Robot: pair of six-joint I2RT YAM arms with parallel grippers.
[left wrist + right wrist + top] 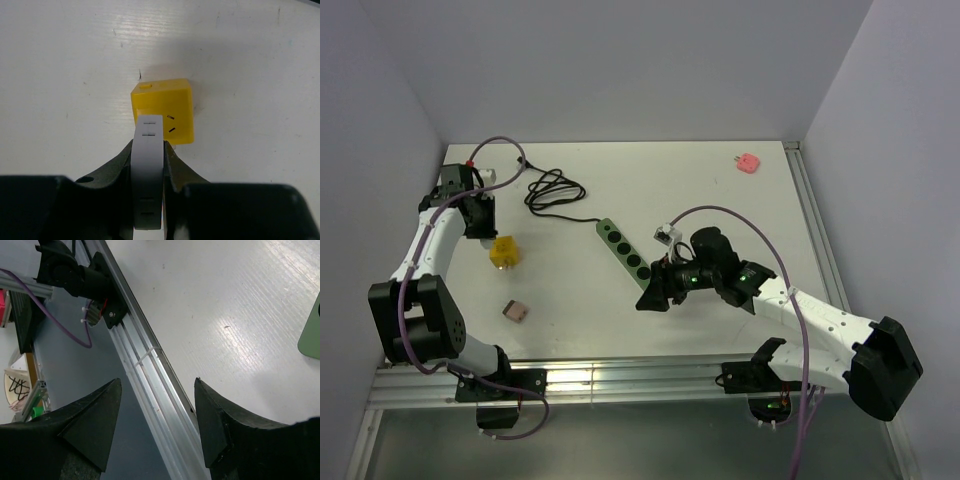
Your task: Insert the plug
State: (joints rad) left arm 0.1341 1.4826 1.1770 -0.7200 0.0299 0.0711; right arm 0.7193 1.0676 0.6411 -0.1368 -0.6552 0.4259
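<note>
My left gripper should next move down and to the right in the top view to the cube's slotted side (504, 251) (172, 117), which is still beyond the plug's tip, and let go.
My left gripper (483, 226) is shut on a narrow white plug (148, 165) with small slots in its face. In the left wrist view the plug's tip sits just in front of a yellow cube adapter (165, 107) that rests on the white table and shows two slanted slots. The cube also shows in the top view (503, 250), just right of the gripper. A green power strip (623, 250) with several round sockets lies at mid table, its black cable (555, 192) coiled behind it. My right gripper (655, 292) is open and empty beside the strip's near end (312, 335).
A small brown block (515, 312) lies near the front left. A pink piece (749, 162) lies at the back right. The aluminium rail (150, 390) along the table's front edge runs between my right fingers in the right wrist view. Walls close in the left and right sides.
</note>
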